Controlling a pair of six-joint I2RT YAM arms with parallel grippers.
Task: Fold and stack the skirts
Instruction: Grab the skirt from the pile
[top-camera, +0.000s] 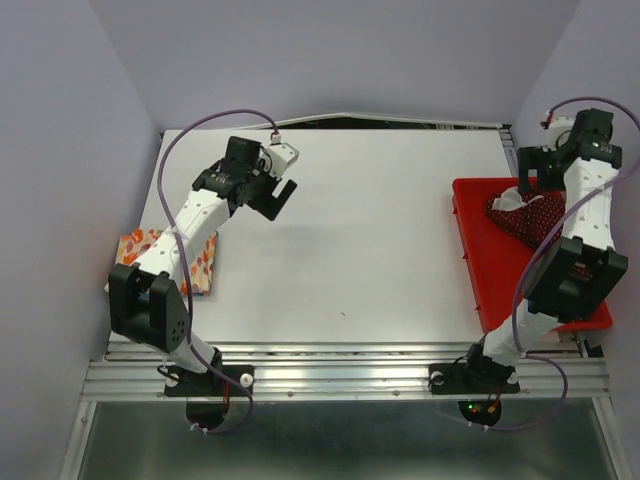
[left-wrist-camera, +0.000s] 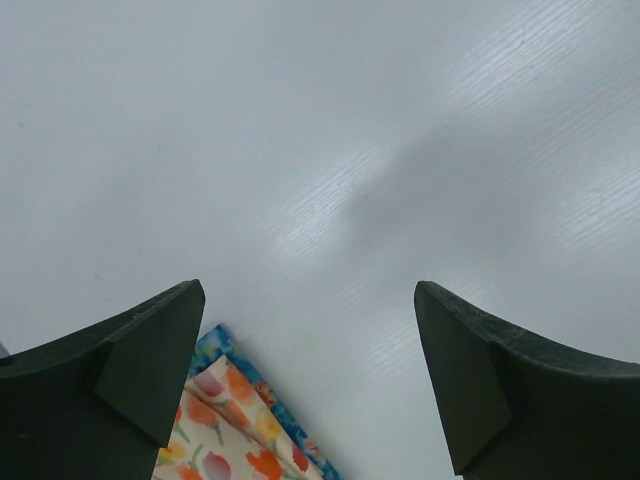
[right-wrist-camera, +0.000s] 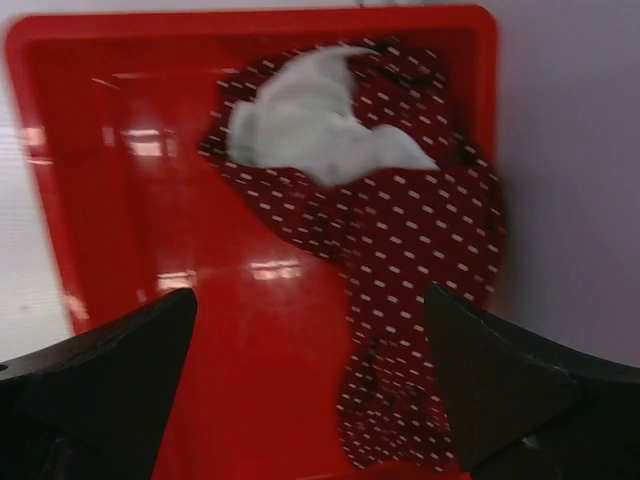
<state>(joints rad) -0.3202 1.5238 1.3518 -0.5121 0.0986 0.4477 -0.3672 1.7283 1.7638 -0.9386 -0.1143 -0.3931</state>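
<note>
The crumpled skirt lies below my right gripper's open fingers, so I will lower them into the red tray (top-camera: 478, 255) onto the skirt's dotted fold beside the white lining.
The cream-white skirt with orange flowers (top-camera: 205, 265) lies folded on the blue flowered skirt at the table's left edge, partly under my left arm. Both show in the left wrist view, the cream one (left-wrist-camera: 225, 430) on the blue one (left-wrist-camera: 262, 385). My left gripper (top-camera: 283, 196) is open and empty above bare table, right of and behind the stack. The dark red dotted skirt (top-camera: 535, 215) lies crumpled in the red tray (top-camera: 478, 255), its white lining (right-wrist-camera: 320, 125) turned out. My right gripper (top-camera: 527, 182) hovers open above it (right-wrist-camera: 420, 250).
The red tray (right-wrist-camera: 130, 150) stands at the table's right edge. Purple walls close in both sides. An aluminium rail (top-camera: 340, 375) runs along the near edge by the arm bases.
</note>
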